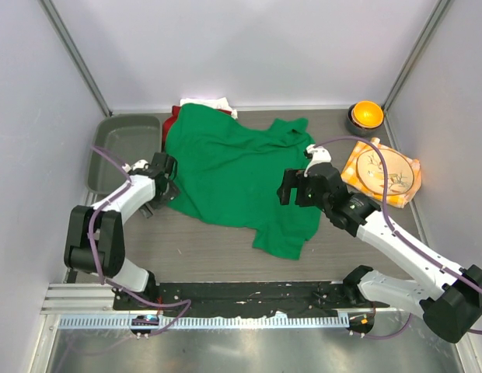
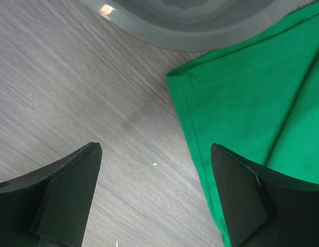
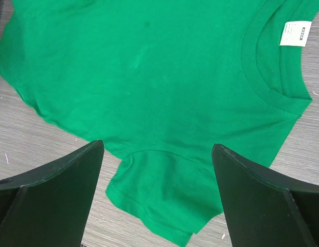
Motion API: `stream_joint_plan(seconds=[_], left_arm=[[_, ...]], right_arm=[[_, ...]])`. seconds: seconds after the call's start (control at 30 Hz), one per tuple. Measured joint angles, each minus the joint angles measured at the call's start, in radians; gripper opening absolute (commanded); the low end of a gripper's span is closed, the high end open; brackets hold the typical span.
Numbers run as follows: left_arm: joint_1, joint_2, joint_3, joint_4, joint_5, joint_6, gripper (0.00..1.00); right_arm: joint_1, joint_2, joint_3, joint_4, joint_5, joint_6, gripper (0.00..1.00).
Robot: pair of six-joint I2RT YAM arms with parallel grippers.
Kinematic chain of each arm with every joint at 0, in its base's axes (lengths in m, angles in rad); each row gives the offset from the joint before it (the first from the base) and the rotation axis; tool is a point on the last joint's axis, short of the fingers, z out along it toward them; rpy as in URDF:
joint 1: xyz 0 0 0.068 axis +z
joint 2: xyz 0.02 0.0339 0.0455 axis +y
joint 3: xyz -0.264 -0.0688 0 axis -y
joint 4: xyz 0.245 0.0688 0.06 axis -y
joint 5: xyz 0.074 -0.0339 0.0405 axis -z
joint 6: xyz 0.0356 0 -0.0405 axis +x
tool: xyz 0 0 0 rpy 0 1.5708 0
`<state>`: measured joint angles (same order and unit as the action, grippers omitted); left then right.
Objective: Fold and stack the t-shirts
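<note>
My left gripper should go down, open, so its fingers are on both sides of the green t-shirt's hem corner (image 1: 172,203) (image 2: 176,85) beside the grey tray, because that corner lies flat below them.
A bright green t-shirt (image 1: 233,175) lies spread across the middle of the table, its hem corner (image 2: 242,92) showing in the left wrist view. A dark red shirt (image 1: 170,124) and a white one (image 1: 215,103) peek out from under its far edge. My left gripper (image 1: 165,180) (image 2: 155,154) is open at the shirt's left edge, one finger over bare table and the other over the green hem. My right gripper (image 1: 291,189) (image 3: 157,149) hangs open above a short sleeve (image 3: 170,200). The collar with its white label (image 3: 296,33) is off to the right. Neither gripper holds anything.
A grey tray (image 1: 124,151) (image 2: 200,31) stands at the back left, close to the left gripper. An orange bowl (image 1: 365,115) sits in the back right corner. A patterned plate (image 1: 383,169) rests on an orange-yellow checked napkin (image 1: 351,172) just right of the right gripper. Walls close in three sides.
</note>
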<state>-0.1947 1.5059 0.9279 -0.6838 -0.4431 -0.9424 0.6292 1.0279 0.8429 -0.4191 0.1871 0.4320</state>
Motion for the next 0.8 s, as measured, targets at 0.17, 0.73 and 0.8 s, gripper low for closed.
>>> stream_joint_plan(seconds=[0.17,0.73,0.8], left_arm=[[0.028,0.061,0.000,0.064,0.018,-0.023,0.86],[0.068,0.142,-0.008,0.174,-0.018,-0.074,0.28],[0.069,0.131,-0.025,0.192,-0.029,-0.076,0.09]], right_arm=[[0.009,0.000,0.000,0.010,-0.014,-0.011,0.92],[0.020,0.000,0.000,0.021,-0.045,-0.019,0.88],[0.024,0.003,0.001,0.011,-0.042,-0.018,0.87]])
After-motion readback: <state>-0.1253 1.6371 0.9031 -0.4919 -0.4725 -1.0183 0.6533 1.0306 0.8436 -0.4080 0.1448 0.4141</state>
